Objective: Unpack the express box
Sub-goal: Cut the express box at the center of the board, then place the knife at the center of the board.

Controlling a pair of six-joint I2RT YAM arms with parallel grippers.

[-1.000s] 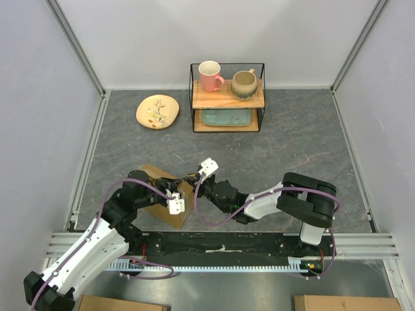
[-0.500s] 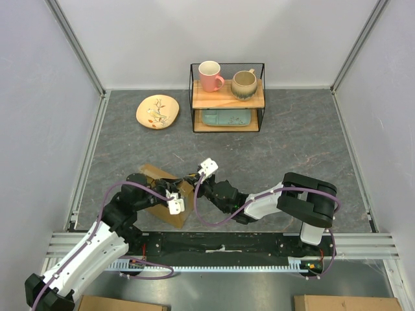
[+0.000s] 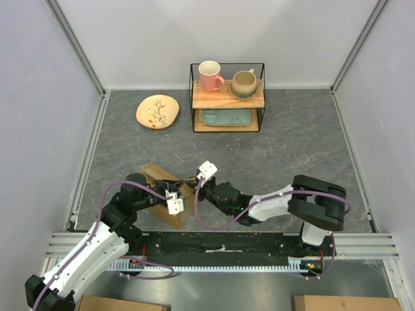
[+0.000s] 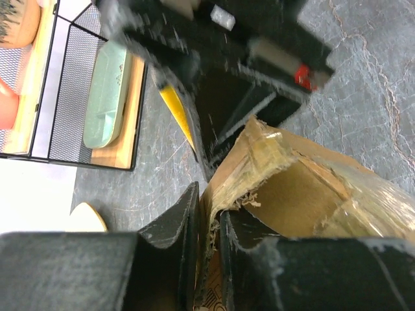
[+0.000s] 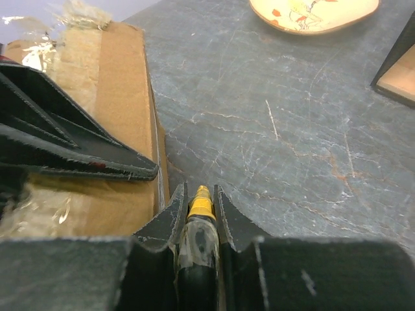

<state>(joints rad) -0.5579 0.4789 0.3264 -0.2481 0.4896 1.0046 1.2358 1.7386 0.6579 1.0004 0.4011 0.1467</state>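
Note:
The right gripper carries the cutter to its right in the top view, clear of the box, and releases it next, since open grey table lies that way.
The express box (image 3: 157, 176), brown cardboard with torn clear tape, lies on the grey table near the left arm. My left gripper (image 3: 174, 199) is shut on the edge of its raised, tape-covered flap (image 4: 259, 149); in the left wrist view the cardboard edge sits pinched in the left gripper (image 4: 209, 202). My right gripper (image 3: 198, 188) hovers just right of the box, shut on a black-handled cutter with a yellow tip (image 5: 201, 205). In the right wrist view the box (image 5: 123, 110) lies to the left of the right gripper (image 5: 200, 192), the tip close beside its edge.
A wire rack (image 3: 227, 97) at the back holds a pink mug (image 3: 209, 76), a beige mug (image 3: 244, 83) and a green tray (image 3: 225, 117). A patterned plate (image 3: 157, 111) lies left of it. Plain cardboard boxes (image 3: 123, 303) show at the bottom edge.
The left gripper's jaws have closed onto the box flap. The right arm's elbow has shifted a little to the right; its gripper stays beside the box.

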